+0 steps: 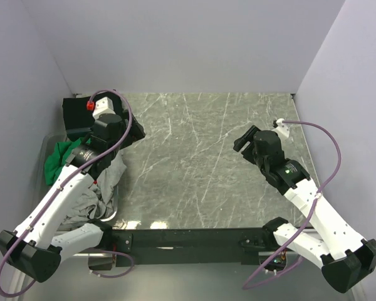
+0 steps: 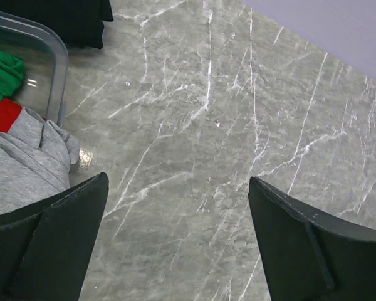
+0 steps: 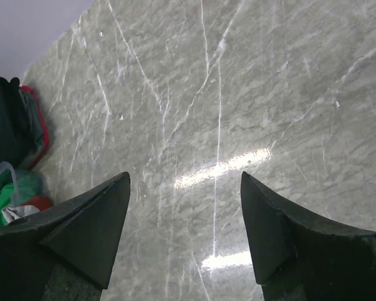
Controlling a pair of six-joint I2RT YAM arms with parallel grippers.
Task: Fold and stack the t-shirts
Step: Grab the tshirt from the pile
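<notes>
My left gripper comes back down to its left in the top view next, onto the folds of the heather-grey shirt (image 1: 99, 188), which lies below it atop the red shirt.
The t-shirts lie in a heap at the table's left edge. The heather-grey shirt (image 1: 99, 188) hangs crumpled over the rim of a clear bin (image 2: 60, 69). It also shows in the left wrist view (image 2: 22, 163). A green shirt (image 1: 58, 158) and a red shirt (image 2: 1, 115) lie in the bin. A black shirt (image 1: 75, 116) lies at the back left. My left gripper (image 1: 133, 130) hovers beside the heap over bare marble, open and empty (image 2: 178, 179). My right gripper (image 1: 243, 143) is open and empty over the right of the table (image 3: 185, 175).
The grey marble table (image 1: 194, 157) is walled by pale panels at the back and on both sides. A black rail (image 1: 188, 238) with the arm bases runs along the near edge. The right wrist view shows the black shirt (image 3: 6, 125) and the green shirt (image 3: 12, 194) far left.
</notes>
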